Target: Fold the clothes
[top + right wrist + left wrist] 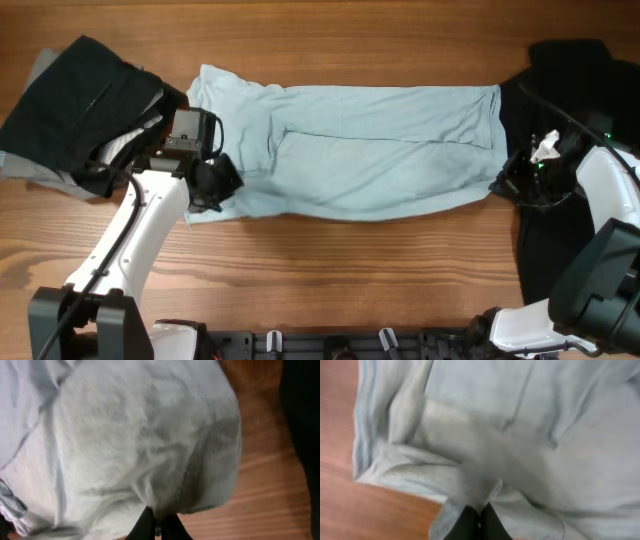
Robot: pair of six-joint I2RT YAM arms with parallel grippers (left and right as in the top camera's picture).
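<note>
The garment's near edge still reaches toward bare wood, so next my left gripper should move outward over the garment's far side by the pile and let go of the garment's corner there.
A pale blue garment (370,150) lies spread lengthwise across the middle of the wooden table. My left gripper (212,185) is shut on its near left corner; the left wrist view shows the black fingertips (479,519) pinching a bunched fold of the pale blue cloth (520,435). My right gripper (505,182) is shut on the near right corner; the right wrist view shows its fingertips (159,525) closed on the cloth's edge (140,445), with bare wood beside it.
A pile of black and grey clothes (80,105) lies at the far left. A black garment (570,80) lies at the right edge, under my right arm. Bare wood (350,270) runs along the near side of the table.
</note>
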